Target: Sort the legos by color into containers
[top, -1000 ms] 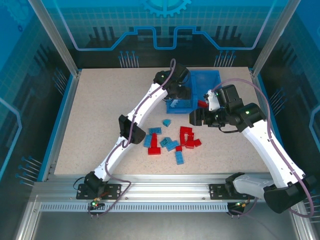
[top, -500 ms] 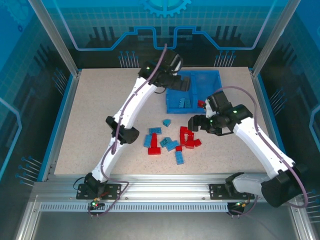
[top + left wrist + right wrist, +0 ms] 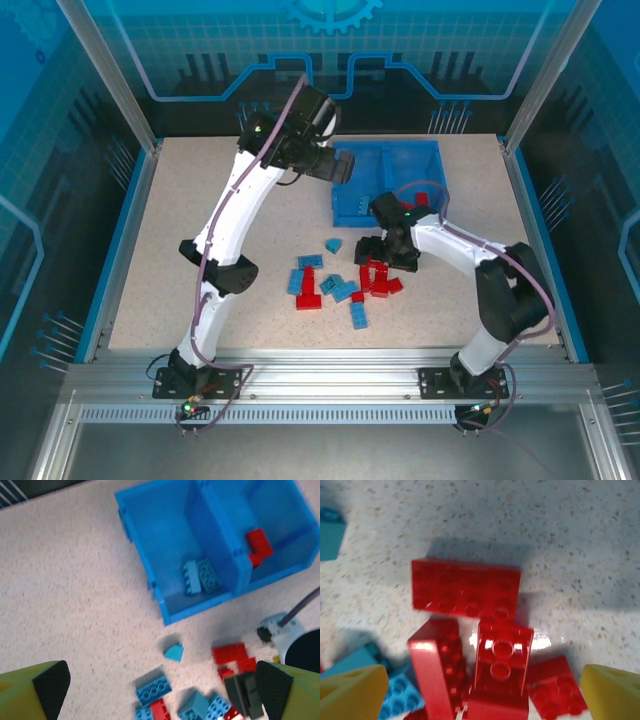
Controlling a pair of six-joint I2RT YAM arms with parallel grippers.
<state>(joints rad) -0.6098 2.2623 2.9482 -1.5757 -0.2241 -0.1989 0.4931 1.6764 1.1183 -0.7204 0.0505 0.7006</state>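
Next, my right gripper will reach outward and down to close on the short ends of the crosswise red lego, both ends standing clear.
The containers are two compartments of one blue bin (image 3: 436,152). Its left compartment (image 3: 165,530) holds two light blue legos (image 3: 200,576); its right compartment (image 3: 280,515) holds red legos (image 3: 257,547). More red legos (image 3: 378,276) and blue legos (image 3: 345,291) lie mixed on the table in front of the bin. My left gripper (image 3: 340,167) hangs open and empty, high over the bin's left edge. My right gripper (image 3: 385,256) is open low over the red pile. Its yellow fingertips (image 3: 352,690) straddle an upturned red lego (image 3: 502,657) without gripping it.
A single small blue lego (image 3: 333,244) lies apart, between bin and pile. The speckled table (image 3: 200,230) stretches wide to the left. A blue rim and metal posts (image 3: 130,100) fence the table. My right arm's elbow (image 3: 512,290) stands right of the pile.
My left gripper pulled back and left out of the bin's left compartment, opening wide. My right gripper dropped almost straight down to the red pile and opened fully.
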